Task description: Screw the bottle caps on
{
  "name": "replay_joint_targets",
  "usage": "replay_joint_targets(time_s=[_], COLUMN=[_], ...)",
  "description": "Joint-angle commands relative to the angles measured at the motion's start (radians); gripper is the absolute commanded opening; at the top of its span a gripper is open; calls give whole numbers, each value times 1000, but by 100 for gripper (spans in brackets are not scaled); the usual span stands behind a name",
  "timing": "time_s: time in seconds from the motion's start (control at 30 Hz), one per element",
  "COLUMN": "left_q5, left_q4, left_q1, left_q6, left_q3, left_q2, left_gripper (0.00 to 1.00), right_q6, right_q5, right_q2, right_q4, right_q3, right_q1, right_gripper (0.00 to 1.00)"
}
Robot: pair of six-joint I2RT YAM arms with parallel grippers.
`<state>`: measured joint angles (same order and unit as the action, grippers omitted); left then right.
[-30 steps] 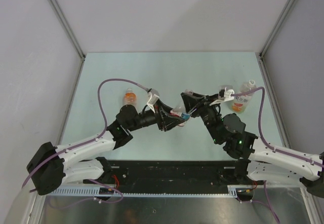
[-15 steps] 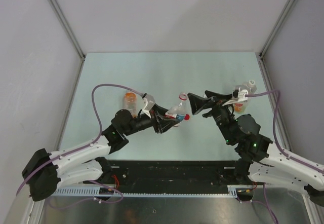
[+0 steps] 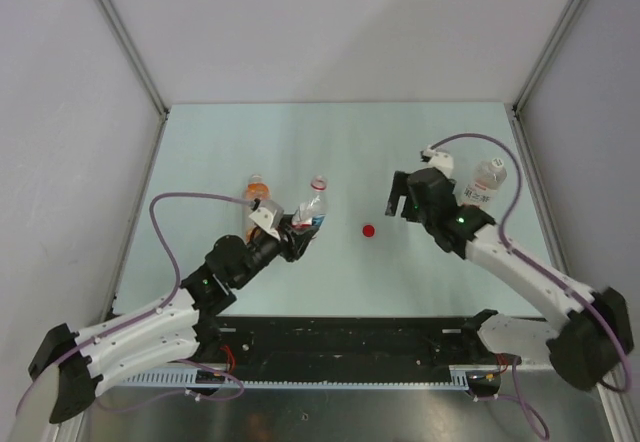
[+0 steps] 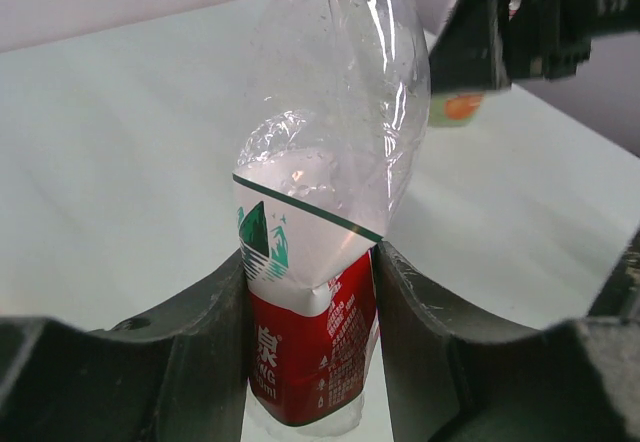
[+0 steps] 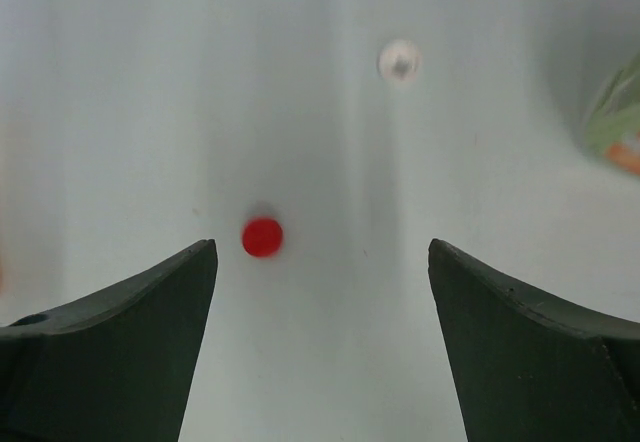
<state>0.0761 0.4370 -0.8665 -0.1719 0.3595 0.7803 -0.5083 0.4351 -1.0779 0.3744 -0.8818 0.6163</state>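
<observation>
I need to move my right gripper to the left in the top view and down onto the red cap (image 3: pixel 369 230) (image 5: pixel 262 236) next, because the cap is lying loose on the tabletop, off toward one finger.
My left gripper (image 4: pixel 310 262) is shut on the bottle with the red-and-white label (image 4: pixel 312 332), holding it near its base; from above the bottle (image 3: pixel 317 202) rises past the gripper (image 3: pixel 298 230). The red cap (image 3: pixel 369 230) lies loose on the table, apart from that bottle. My right gripper (image 3: pixel 398 202) hovers right of it, open and empty; in its wrist view the red cap (image 5: pixel 262 236) lies just ahead of the left fingertip (image 5: pixel 190 282). The orange-liquid bottle (image 3: pixel 257 192) stands behind my left gripper. The white-labelled bottle (image 3: pixel 487 177) stands at the right.
A small white round thing (image 5: pixel 399 61), perhaps a cap, lies farther ahead in the right wrist view. The enclosure's walls and metal posts (image 3: pixel 530 82) bound the pale table (image 3: pixel 340 142). Purple cables loop over both arms.
The right gripper opened and pulled back to the right. The left arm drew the labelled bottle back to the left. The red cap, earlier at the bottle's mouth, now lies on the table.
</observation>
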Motion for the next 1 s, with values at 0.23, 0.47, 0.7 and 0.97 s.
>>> replay_joint_targets(time_s=[0.23, 0.47, 0.7, 0.97], left_q5=[169, 109, 38, -11], left_q4=[-21, -24, -26, -26], left_q1=[-1, 0, 0, 0], left_q6=[52, 69, 90, 113], left_q3=[-83, -90, -91, -103], left_q2=[-141, -153, -152, -187], left_gripper=[0, 0, 0, 0], right_q6=[-35, -34, -29, -37], right_q5=[-241, -219, -212, -192], right_q2=[-482, -616, -698, -742], right_q4=[31, 11, 13, 43], right_q3=[-150, -221, -272, -292], right_q1=[38, 69, 72, 80], right_gripper=[85, 79, 65, 55])
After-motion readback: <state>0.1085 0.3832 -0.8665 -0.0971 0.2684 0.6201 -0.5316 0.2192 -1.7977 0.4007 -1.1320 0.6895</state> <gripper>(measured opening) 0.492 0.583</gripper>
